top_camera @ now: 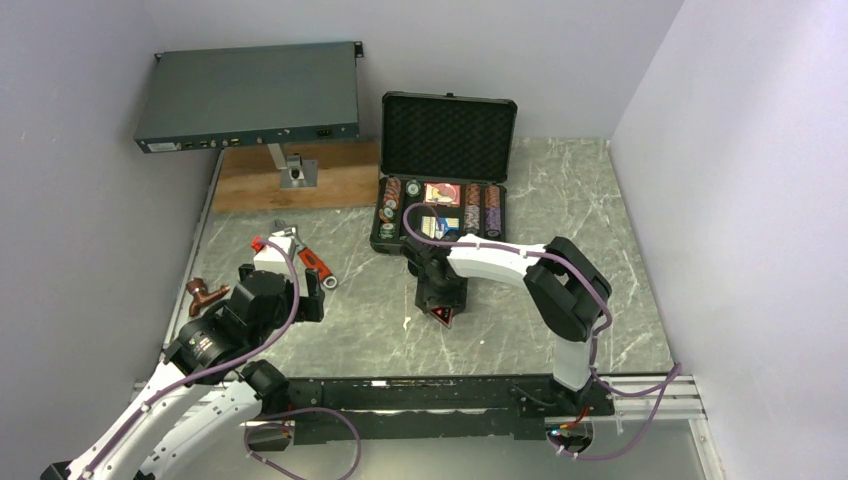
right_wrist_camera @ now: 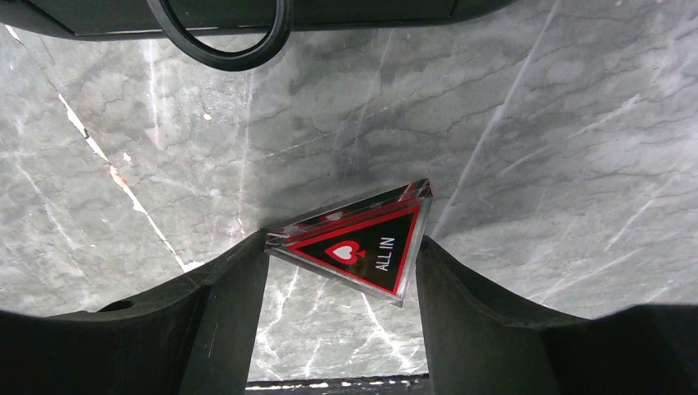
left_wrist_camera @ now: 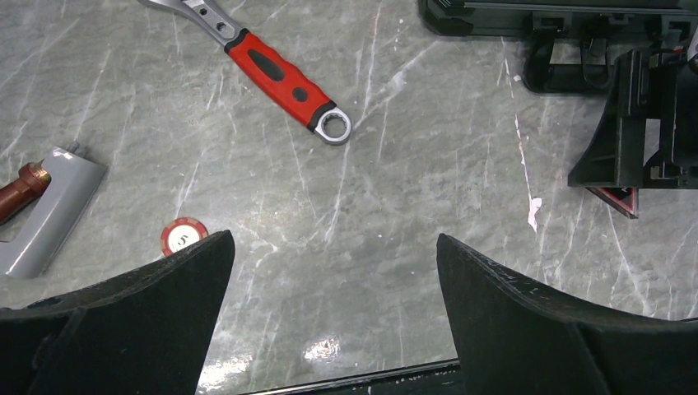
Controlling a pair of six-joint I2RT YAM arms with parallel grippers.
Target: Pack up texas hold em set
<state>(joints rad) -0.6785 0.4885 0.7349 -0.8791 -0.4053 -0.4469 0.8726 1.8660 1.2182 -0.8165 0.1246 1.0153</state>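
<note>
The robot's right gripper will next lift outward over the case's near edge and release the token on top of the blue-yellow card box (top_camera: 441,224), since that box lies outward of the gripper.
The black hard case (top_camera: 447,135) stands open at the back of the table, with striped poker chips (top_camera: 389,203) and the blue-yellow card box (top_camera: 441,224) in its tray. Its handle (right_wrist_camera: 218,39) shows at the top of the right wrist view. My right gripper (top_camera: 441,306) (right_wrist_camera: 342,245) is shut on the red triangular "ALL IN" token (right_wrist_camera: 362,251), tilted, low over the table in front of the case. My left gripper (top_camera: 308,292) (left_wrist_camera: 333,239) is open and empty above the marble. A red poker chip (left_wrist_camera: 183,236) lies on the table just left of its left finger.
A red-handled wrench (top_camera: 312,263) (left_wrist_camera: 280,81) lies left of the case. A grey block with a copper piece (left_wrist_camera: 49,210) lies at the left edge. A large flat grey electronics box (top_camera: 250,95) stands on a mount over a wooden board (top_camera: 330,188) at back left. Walls close in both sides.
</note>
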